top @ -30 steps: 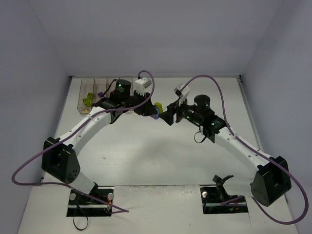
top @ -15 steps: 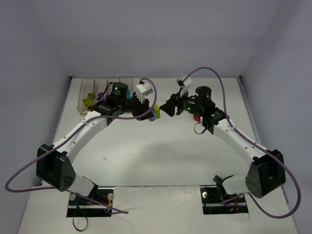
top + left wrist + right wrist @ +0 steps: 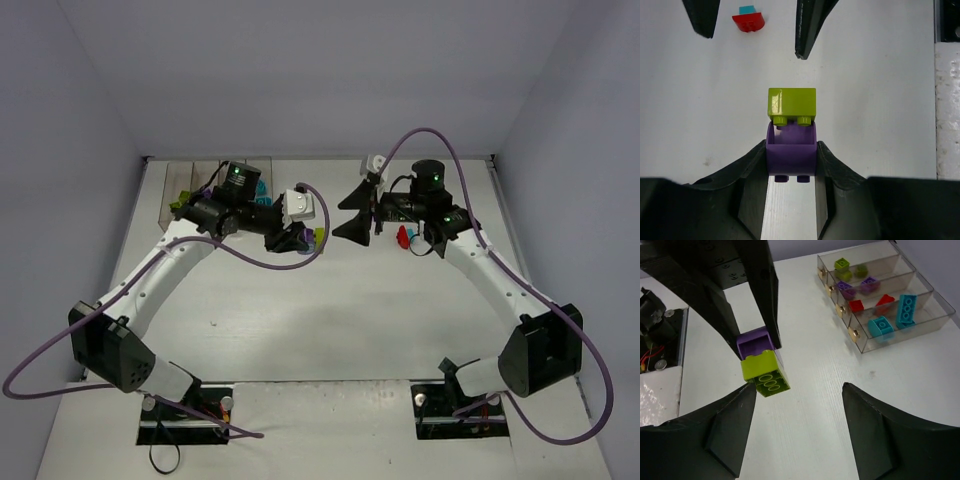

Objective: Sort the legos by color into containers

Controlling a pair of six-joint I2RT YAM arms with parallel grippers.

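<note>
The bin of purple legos is outward and to the left in the top view, so once my right gripper has taken the green lego off, my left gripper needs to swing over it and release its purple lego.
My left gripper point(image 3: 791, 148) is shut on a purple lego point(image 3: 790, 155) that has a lime green lego point(image 3: 791, 104) stuck on its far end. The pair hangs above the table centre point(image 3: 318, 237). My right gripper point(image 3: 799, 390) faces it, open and empty, its left fingertip just beside the lime green lego point(image 3: 762, 367). A red lego with a teal piece on it point(image 3: 405, 237) lies on the table under the right wrist. The containers point(image 3: 905, 332) sit at the back left and hold lime, purple, red and teal legos, one colour per bin.
In the top view the left arm point(image 3: 215, 212) covers most of the containers point(image 3: 180, 185). The enclosure's walls close off the table at the back and both sides. Purple cables loop over both arms.
The left gripper has carried the purple-and-lime pair slightly toward the near side. The right gripper has drawn off to the right of the lime lego, toward the back, jaws spread wide.
</note>
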